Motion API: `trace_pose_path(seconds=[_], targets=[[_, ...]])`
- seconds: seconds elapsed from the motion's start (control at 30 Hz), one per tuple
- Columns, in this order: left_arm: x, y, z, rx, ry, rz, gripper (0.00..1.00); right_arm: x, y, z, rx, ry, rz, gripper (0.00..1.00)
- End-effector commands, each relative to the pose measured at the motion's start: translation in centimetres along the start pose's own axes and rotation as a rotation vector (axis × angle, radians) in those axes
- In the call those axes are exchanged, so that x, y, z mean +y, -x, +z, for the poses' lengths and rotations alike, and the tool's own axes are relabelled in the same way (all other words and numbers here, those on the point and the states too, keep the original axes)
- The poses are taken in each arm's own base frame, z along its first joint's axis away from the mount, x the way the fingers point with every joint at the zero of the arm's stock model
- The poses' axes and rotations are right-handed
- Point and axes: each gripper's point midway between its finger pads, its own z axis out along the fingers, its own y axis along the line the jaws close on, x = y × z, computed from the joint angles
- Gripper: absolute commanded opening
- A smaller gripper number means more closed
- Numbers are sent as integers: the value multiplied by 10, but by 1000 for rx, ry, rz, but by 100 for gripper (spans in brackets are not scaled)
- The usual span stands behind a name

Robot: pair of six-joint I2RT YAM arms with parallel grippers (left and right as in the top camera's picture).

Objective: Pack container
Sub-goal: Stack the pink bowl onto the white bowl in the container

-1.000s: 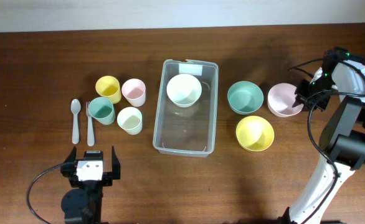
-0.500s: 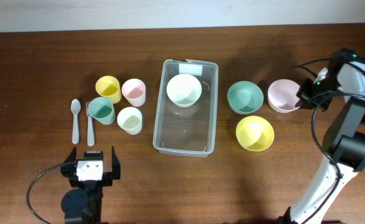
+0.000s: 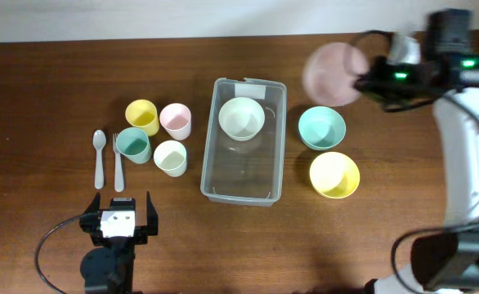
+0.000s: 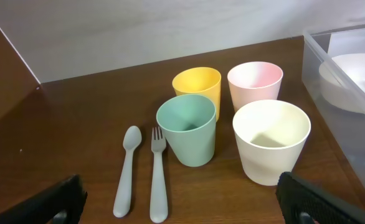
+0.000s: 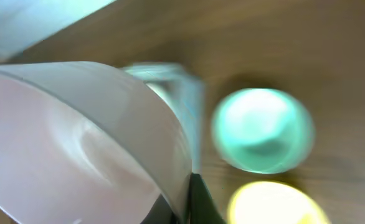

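My right gripper should next carry the pink bowl (image 3: 334, 72) over, lower it into the empty white bowl (image 3: 241, 118) and let go of it, because the white bowl is below, to the left in the overhead view.
The clear container (image 3: 242, 184) lies mid-table with a white bowl (image 3: 241, 118) inside its far end; it shows blurred in the right wrist view (image 5: 189, 102). My right gripper (image 3: 369, 82) is shut on the rim of a pink bowl (image 3: 334, 72), lifted above the table to the right of the container's far end; the bowl fills the left part of the right wrist view (image 5: 76, 143). My left gripper (image 3: 118, 222) is open and empty near the front edge, its fingers (image 4: 176, 199) wide apart.
A teal bowl (image 3: 321, 128) and a yellow bowl (image 3: 334, 175) sit right of the container. Left of it stand yellow (image 3: 141, 116), pink (image 3: 176, 121), teal (image 3: 132, 145) and cream (image 3: 170, 158) cups, with a spoon (image 3: 99, 158) and fork (image 3: 118, 163).
My right gripper closed on the pink bowl's rim, lifted it off the table and carried it left and back toward the container. The left arm has not moved.
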Motion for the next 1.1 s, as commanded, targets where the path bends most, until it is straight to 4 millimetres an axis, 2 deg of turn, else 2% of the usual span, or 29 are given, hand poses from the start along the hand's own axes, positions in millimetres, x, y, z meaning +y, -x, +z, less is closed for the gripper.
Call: trace_pose_path(seconds=[0.0,0.1,0.23,0.47,0.57,0.67,0.77,0.83,0.93,0.97,1.07], targets=[[-1,0,0,-5,-4,11,100,42,-21,37,83,50,-92,4],[0,0,0,-5,-4,11,100,69,-31,70,95,30,-186,4],[0,0,0,-5,-4,11,100,79,-39,118,89,-71,-225,4],[0,0,0,-5,-4,11,100,73,-43,188,86,-133,-227,4],[-1,0,0,-5,-4,11,100,60,-48,212,110,-151,-189,4],[-1,0,0,-5,-4,11,100,50,-51,226,126,-164,-166,4],[-1,0,0,-5,-4,11,100,55,-53,227,139,-134,-183,6],[-1,0,0,-5,-4,11,100,75,-57,218,170,-36,-265,19],[-1,0,0,-5,-4,11,100,96,-57,182,197,50,-276,20],[0,0,0,-5,-4,11,100,99,-51,159,177,44,-271,29],[-1,0,0,-5,-4,11,100,90,-37,118,117,-9,-254,48]])
